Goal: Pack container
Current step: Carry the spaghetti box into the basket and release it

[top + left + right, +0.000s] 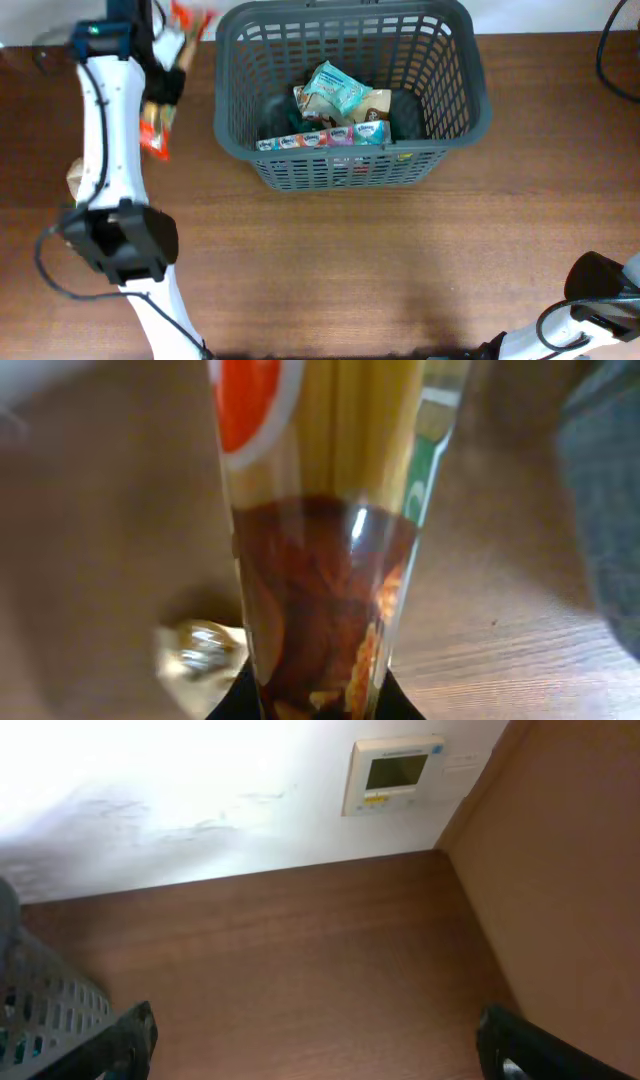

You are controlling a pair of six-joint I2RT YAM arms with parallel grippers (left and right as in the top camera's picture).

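The tissue and coffee packets are low down in the basket, to the right of my left gripper in the overhead view. So I will move the spaghetti over them, turn it, lower it and let go.
The dark grey slotted basket stands at the back middle of the table and holds several tissue and coffee packets. My left gripper is to the left of the basket, shut on a clear packet of spaghetti with orange and red print. The packet hangs above the table, and its orange top shows in the overhead view. My right gripper is open and empty over bare wood, at the table's front right corner. The basket's edge shows at the left of the right wrist view.
A small crumpled wrapped item lies on the table below the spaghetti packet; it also shows by the left arm. A wall panel with a screen hangs behind the table. A black cable lies at the far right.
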